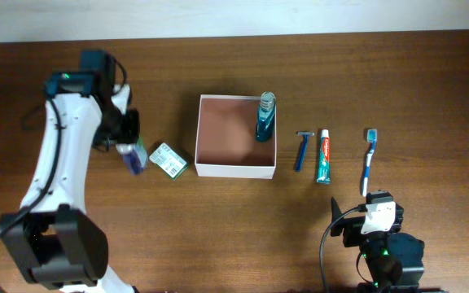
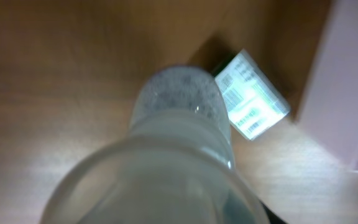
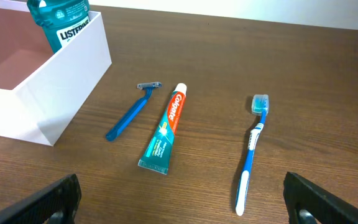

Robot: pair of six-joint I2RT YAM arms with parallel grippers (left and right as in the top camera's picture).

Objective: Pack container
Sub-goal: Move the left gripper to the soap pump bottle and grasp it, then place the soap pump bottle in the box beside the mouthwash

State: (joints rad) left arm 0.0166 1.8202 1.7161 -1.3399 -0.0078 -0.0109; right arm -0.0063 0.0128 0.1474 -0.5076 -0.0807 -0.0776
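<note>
I need to bring the clear bottle over the container's side, lower it and let go, as bare container bottom (image 1: 235,138) beside the mouthwash is right of my left gripper in the overhead view.
The container (image 1: 236,169) is a square white-walled box with a reddish-brown inside at the table's middle; it also shows in the right wrist view (image 3: 55,74). A teal mouthwash bottle (image 1: 265,118) stands in its far right corner. My left gripper (image 1: 130,150) is left of the container, shut on a clear bottle (image 2: 166,162) that fills the left wrist view. A green-and-white soap box (image 1: 168,159) lies between them. My right gripper (image 3: 185,199) is open and empty at the front right, short of the razor (image 3: 131,112), toothpaste (image 3: 165,127) and toothbrush (image 3: 252,149).
The razor (image 1: 302,150), toothpaste tube (image 1: 325,156) and toothbrush (image 1: 369,161) lie in a row right of the container. The soap box (image 2: 250,102) and the container's wall (image 2: 347,93) show beyond the held bottle.
</note>
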